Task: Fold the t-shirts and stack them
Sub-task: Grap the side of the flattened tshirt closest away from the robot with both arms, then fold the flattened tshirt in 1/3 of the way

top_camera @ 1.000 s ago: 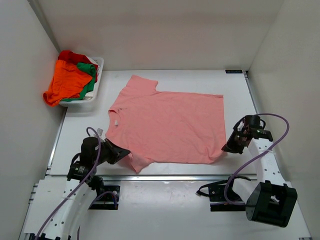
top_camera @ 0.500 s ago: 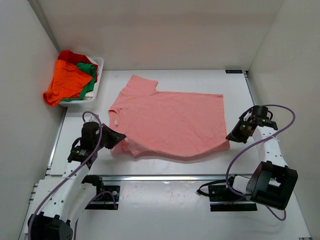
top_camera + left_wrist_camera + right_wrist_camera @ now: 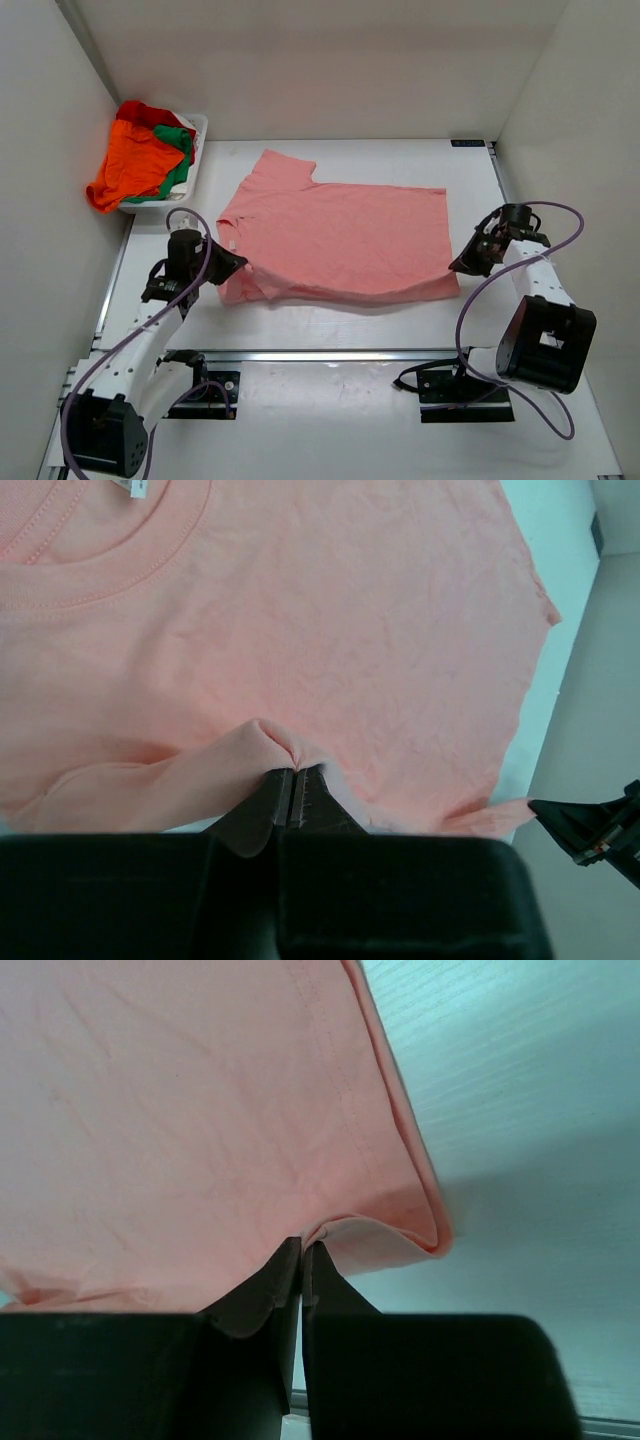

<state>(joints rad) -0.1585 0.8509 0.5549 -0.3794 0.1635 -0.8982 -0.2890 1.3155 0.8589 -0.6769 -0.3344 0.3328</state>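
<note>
My left gripper is pinching the sleeve, and the cloth lies flat beyond the lifted edge. It will move the pinched sleeve outward over the shirt toward the collar, then open.
A salmon pink t-shirt (image 3: pixel 335 235) lies spread on the white table, its near edge lifted and folded back over itself. My left gripper (image 3: pixel 238 265) is shut on the shirt's near left sleeve; the pinched cloth shows in the left wrist view (image 3: pixel 290 770). My right gripper (image 3: pixel 457 268) is shut on the near right hem corner, seen in the right wrist view (image 3: pixel 303 1245). Orange (image 3: pixel 130 165), green (image 3: pixel 178 150) and red (image 3: pixel 145 113) t-shirts are heaped in a white basket (image 3: pixel 196 135) at the back left.
White walls close in the table on the left, back and right. A metal rail (image 3: pixel 330 354) runs along the table's near edge, with both arm bases below it.
Both grippers have carried the shirt's near edge away from the table's front edge, toward the back. The near strip of cloth now folds over the rest of the shirt.
</note>
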